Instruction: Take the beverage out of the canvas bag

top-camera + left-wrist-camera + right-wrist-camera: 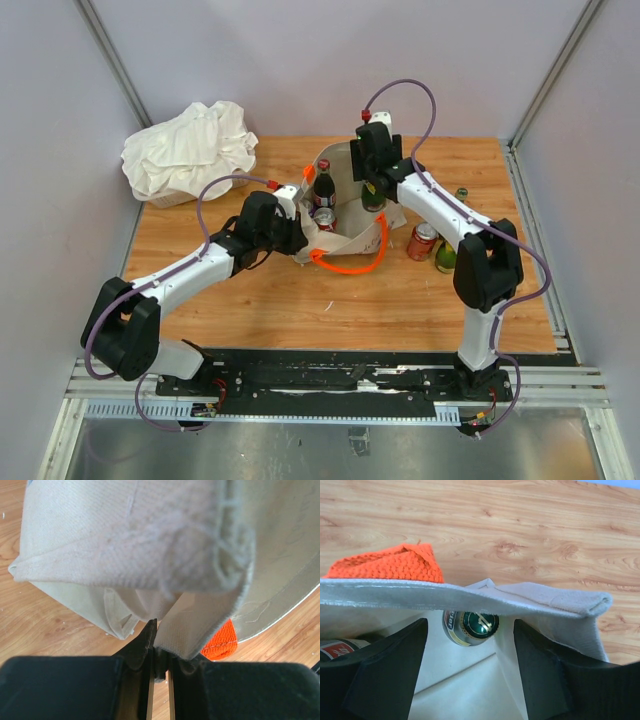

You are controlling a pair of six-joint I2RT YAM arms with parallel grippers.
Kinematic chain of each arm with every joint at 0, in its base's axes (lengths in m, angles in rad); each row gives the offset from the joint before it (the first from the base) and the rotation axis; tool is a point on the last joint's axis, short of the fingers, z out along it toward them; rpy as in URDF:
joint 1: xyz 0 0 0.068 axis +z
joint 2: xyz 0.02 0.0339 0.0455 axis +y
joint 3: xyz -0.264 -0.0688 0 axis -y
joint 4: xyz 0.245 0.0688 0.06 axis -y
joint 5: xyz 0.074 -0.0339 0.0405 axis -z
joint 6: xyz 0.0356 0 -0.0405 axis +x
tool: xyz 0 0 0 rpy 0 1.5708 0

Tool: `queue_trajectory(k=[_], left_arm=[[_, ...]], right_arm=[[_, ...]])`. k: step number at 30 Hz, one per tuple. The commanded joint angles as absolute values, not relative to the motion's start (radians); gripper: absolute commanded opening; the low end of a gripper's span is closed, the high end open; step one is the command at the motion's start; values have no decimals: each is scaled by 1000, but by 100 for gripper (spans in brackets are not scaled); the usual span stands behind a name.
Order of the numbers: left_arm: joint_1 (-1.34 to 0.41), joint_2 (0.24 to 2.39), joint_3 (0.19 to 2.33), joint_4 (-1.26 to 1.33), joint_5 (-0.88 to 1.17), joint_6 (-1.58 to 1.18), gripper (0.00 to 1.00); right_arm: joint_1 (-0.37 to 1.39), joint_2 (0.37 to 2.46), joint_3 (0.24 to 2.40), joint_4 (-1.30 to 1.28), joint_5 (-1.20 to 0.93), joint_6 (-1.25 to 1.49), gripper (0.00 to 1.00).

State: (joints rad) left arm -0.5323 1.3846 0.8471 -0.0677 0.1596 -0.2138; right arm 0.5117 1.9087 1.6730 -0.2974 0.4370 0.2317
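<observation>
I need to move my right gripper down into the bag next and close it on the green bottle's top (481, 623), because that top shows between the open fingers but is still below them.
The beige canvas bag (345, 228) stands open mid-table, its orange handle (350, 264) hanging over the near side. Inside it stand a dark bottle with a red label (323, 186), a green bottle (373, 197) and a can (324, 219). My left gripper (298, 230) is shut on the bag's left rim; in the left wrist view (160, 636) the canvas (130, 540) is pinched between the fingers. My right gripper (371, 180) is open above the bag. In the right wrist view (470, 652) its fingers straddle the green bottle's cap (472, 626) just below the rim (470, 597), without touching it.
A red can (422, 241) and a green bottle (445, 257) stand on the wood right of the bag, the bottle's middle hidden (461, 194) behind my right arm. A white cloth heap (188, 150) sits at the back left. Grey walls enclose the table.
</observation>
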Motion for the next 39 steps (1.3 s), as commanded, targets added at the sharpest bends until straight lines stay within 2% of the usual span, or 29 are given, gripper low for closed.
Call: queue_trajectory(k=[1, 20, 23, 24, 26, 27, 28, 39], left_arm=[[-528, 1404, 854, -78, 128, -198, 15], [-528, 1426, 857, -73, 115, -193, 14], [-528, 1427, 855, -71, 115, -195, 14], [-528, 1428, 854, -68, 114, -196, 14], [-528, 1428, 854, -68, 110, -197, 14], [-528, 1428, 853, -66, 109, -198, 14], [-528, 1428, 850, -66, 108, -199, 14], [-528, 1427, 844, -56, 101, -207, 14]], right_arm=[[475, 1926, 1664, -207, 457, 213, 70], [445, 2013, 1659, -143, 376, 195, 48], [441, 2022, 1662, -140, 368, 189, 36], [439, 2023, 1661, -140, 364, 191, 30], [439, 2023, 1656, -138, 359, 190, 10], [438, 2023, 1654, -137, 356, 188, 3], [437, 2023, 1652, -135, 354, 184, 1], [440, 1909, 1613, -55, 261, 94, 1]])
